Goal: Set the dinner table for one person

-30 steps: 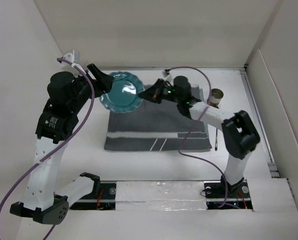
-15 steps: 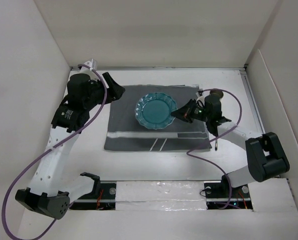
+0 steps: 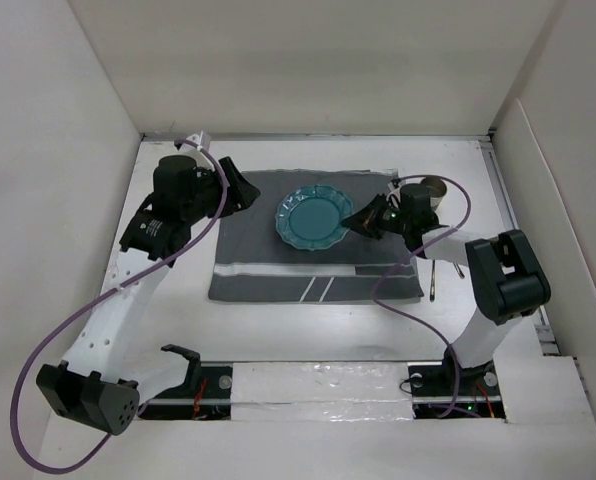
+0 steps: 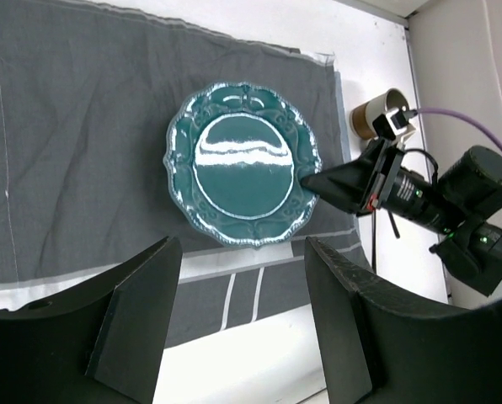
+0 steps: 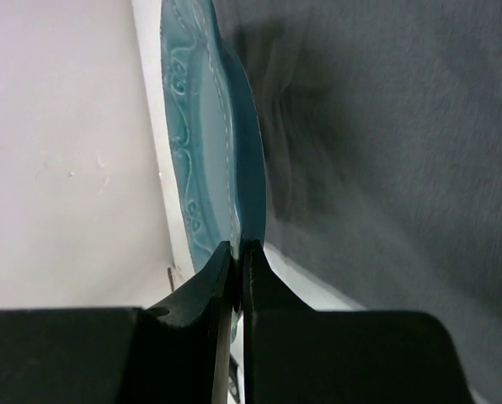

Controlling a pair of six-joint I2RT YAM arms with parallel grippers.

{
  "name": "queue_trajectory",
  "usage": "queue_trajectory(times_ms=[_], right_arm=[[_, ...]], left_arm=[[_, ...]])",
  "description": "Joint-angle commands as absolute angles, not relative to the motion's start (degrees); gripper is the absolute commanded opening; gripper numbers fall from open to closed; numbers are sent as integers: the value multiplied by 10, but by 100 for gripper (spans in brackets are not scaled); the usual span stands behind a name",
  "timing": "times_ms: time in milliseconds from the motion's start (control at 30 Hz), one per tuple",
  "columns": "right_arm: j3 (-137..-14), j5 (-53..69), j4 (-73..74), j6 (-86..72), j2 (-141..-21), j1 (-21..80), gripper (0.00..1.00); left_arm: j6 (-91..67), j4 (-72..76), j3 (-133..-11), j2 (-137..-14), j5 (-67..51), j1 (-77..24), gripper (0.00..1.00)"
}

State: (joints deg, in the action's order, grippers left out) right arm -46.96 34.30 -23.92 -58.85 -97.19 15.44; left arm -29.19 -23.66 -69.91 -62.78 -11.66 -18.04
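My right gripper lowers the plate from just above the striped mat's middle onto the mat there next and releases the plate's rim.
A teal scalloped plate lies over the middle of the dark grey striped mat on the white dinner table. My right gripper is shut on the plate's right rim, a finger on each face of it. In the right wrist view the plate shows edge-on, and I cannot tell whether it rests fully on the mat. My left gripper hovers open above the mat's left part, apart from the plate, with nothing between its fingers.
A small tan cup stands by the mat's far right corner, just behind the right wrist. A thin dark utensil lies on the table right of the mat. White walls enclose the table on three sides.
The right gripper has carried the plate from the mat's far left corner to its middle. The left gripper has stayed open and moved down toward the mat.
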Motion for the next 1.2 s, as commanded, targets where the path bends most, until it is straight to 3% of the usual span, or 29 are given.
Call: queue_trajectory(times_ms=[0,433,633,767,900,1000,1067,1133,1167], right_arm=[[-533,357,-339,-592,-978,156,0],[-526,327,-273,-545,-1039,162,0],[-557,303,-172,-490,-1036,167,32],[-616,247,20,-418,-1020,173,54],[-671,146,147,-337,-984,178,58],[-704,109,207,-298,-944,164,57],[-722,86,239,-283,-916,141,38],[-746,43,253,-267,-899,117,6],[-753,27,260,-264,-888,87,0]], left_arm=[[-294,-203,-684,-613,-123,-185,57],[-291,-195,-670,-618,-117,-185,57],[-294,-188,-665,-626,-118,-185,57],[-294,-186,-666,-627,-113,-185,57],[-292,-189,-667,-627,-106,-185,57],[-287,-189,-665,-626,-102,-185,56],[-283,-188,-662,-626,-100,-185,52],[-279,-183,-657,-625,-105,-185,44],[-276,-183,-654,-626,-108,-185,29]])
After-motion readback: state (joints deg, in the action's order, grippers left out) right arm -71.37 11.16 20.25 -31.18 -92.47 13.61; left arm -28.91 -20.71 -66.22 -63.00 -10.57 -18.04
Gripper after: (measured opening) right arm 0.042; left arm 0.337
